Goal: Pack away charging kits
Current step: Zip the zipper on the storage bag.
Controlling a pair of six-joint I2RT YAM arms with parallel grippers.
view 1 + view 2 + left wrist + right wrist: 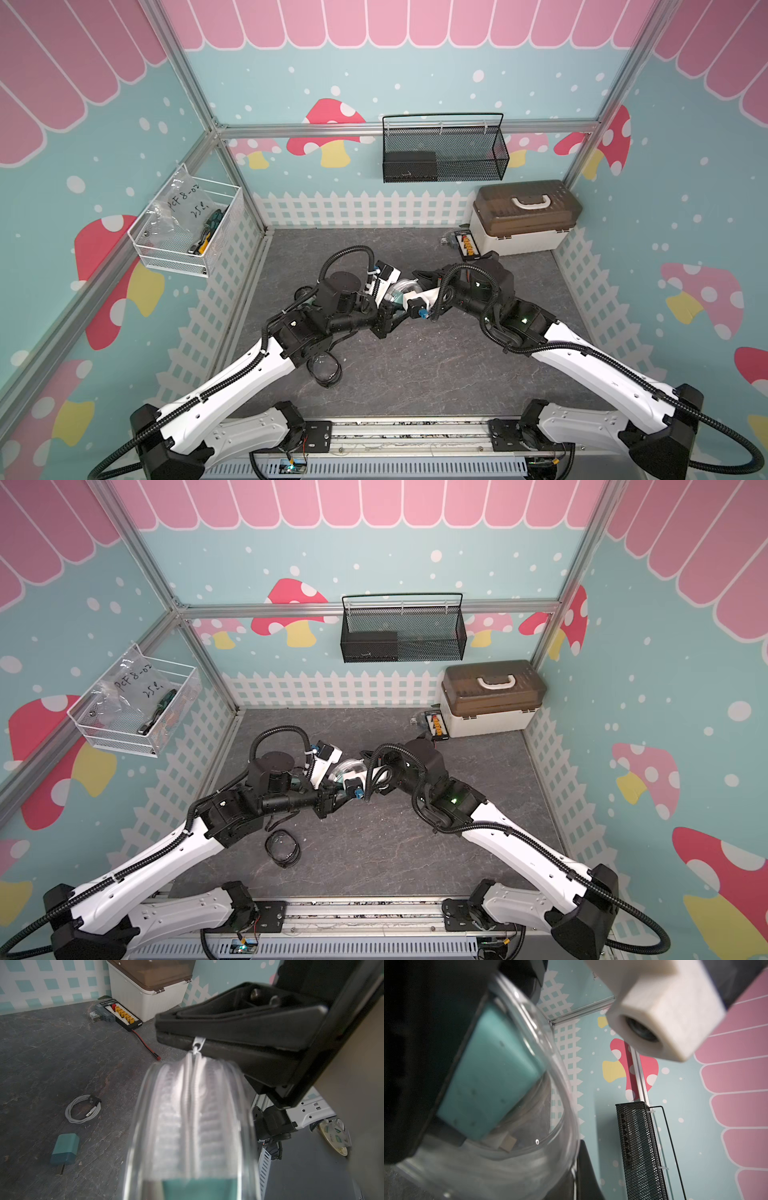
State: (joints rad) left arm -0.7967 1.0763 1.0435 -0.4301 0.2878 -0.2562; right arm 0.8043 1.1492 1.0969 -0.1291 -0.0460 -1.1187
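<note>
Next, my left gripper should move outward and down to release the clear pouch, as bare tabletop toward the back wall lies below and outward of the gripper.
Between the two arms, above the table's middle, hangs a clear pouch (402, 290) (193, 1122). My left gripper (390, 305) is shut on it from the near side. A teal charger (492, 1068) shows inside the pouch. My right gripper (207, 1040) is shut on the pouch's white zipper pull (198, 1041) at the far end of the closed-looking zipper. On the table in the left wrist view lie a loose teal charger (65, 1150) and a coiled white cable (83, 1109). A black-rimmed pouch (326, 370) lies under my left forearm in both top views.
A beige box with a brown lid (523, 224) stands at the back right, with the black board with orange connectors (467, 245) in front of it. A black mesh basket (444, 149) hangs on the back wall. On the left wall hangs a white wire basket (187, 232).
</note>
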